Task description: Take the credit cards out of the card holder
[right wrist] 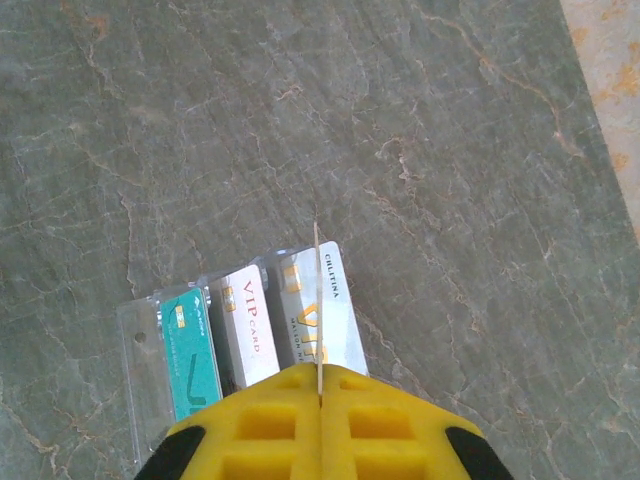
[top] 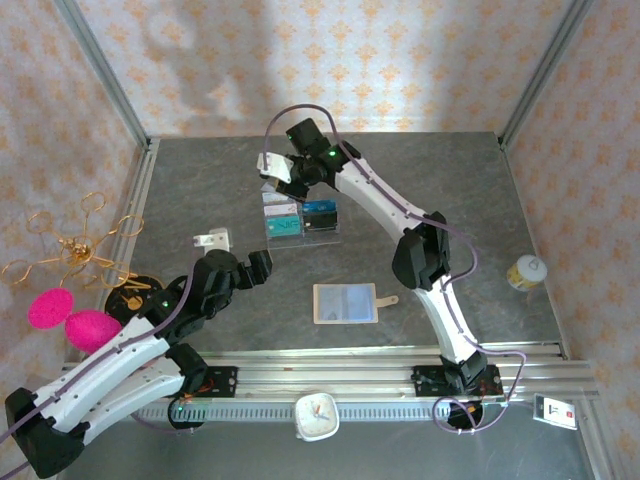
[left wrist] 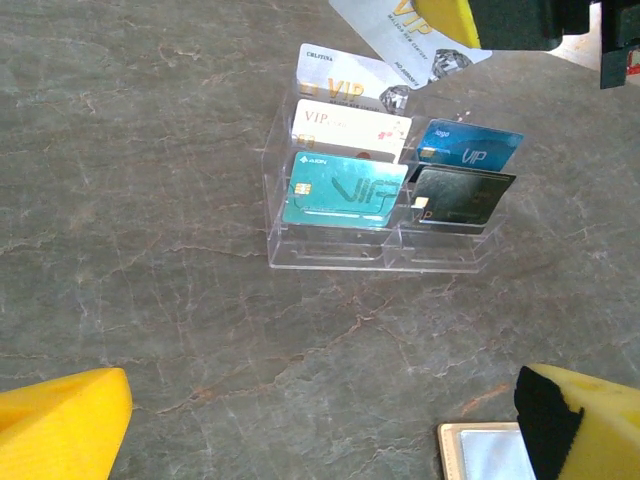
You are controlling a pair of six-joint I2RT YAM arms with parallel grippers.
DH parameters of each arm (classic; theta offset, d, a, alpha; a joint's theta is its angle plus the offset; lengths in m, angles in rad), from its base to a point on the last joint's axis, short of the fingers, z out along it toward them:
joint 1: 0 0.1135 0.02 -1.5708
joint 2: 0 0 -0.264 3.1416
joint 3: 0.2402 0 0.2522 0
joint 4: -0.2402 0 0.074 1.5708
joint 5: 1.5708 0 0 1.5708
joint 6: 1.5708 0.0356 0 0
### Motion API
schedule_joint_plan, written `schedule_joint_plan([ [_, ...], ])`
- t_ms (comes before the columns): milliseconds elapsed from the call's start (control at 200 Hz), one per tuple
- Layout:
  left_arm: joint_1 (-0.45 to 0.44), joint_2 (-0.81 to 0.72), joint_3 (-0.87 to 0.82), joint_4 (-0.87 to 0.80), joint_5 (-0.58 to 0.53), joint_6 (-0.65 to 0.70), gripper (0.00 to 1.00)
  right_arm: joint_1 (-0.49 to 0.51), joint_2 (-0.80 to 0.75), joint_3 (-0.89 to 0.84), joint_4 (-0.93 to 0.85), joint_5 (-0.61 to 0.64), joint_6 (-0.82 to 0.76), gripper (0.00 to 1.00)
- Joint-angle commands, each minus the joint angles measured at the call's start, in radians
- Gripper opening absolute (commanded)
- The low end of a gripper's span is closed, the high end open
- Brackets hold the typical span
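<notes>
The silver credit card still hovers above the clear tray's back row, so my right gripper should lower into that row to release it beside the pale grey (left wrist: pixel 340 85) one.
The card holder (top: pixel 345 303), a beige wallet, lies open and flat on the grey table; its corner (left wrist: pixel 480 455) shows in the left wrist view. My right gripper (right wrist: pixel 320 375) is shut on a pale credit card, which is edge-on (right wrist: pixel 317 290) in its own view and face-on (left wrist: pixel 395 30) in the left wrist view. It hovers over the back of a clear tray (top: pixel 298 240). Teal (left wrist: pixel 340 192), white (left wrist: pixel 350 130), pale grey (left wrist: pixel 340 85), blue (left wrist: pixel 468 148) and dark (left wrist: pixel 460 198) cards stand in the tray. My left gripper (top: pixel 240 262) (left wrist: pixel 330 430) is open over bare table, left of the wallet.
A small clock (top: pixel 317 415) sits on the near rail. A white-lidded pot (top: pixel 525 271) stands at the right edge of the table. Pink pompoms (top: pixel 70 318) and a gold wire ornament (top: pixel 70 245) rise from a round black base on the table, inside the left frame rail.
</notes>
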Motion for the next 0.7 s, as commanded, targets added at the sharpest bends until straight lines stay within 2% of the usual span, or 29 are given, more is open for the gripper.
schedule_joint_plan([
  [0, 0.014, -0.001, 0.024, -0.022, -0.030, 0.026, 0.99, -0.005, 0.019, 0.031, 0.021, -0.006, -0.021, 0.00],
  [696, 0.039, -0.001, -0.006, -0.008, 0.012, 0.022, 0.99, -0.018, 0.039, -0.007, 0.013, 0.018, -0.072, 0.00],
])
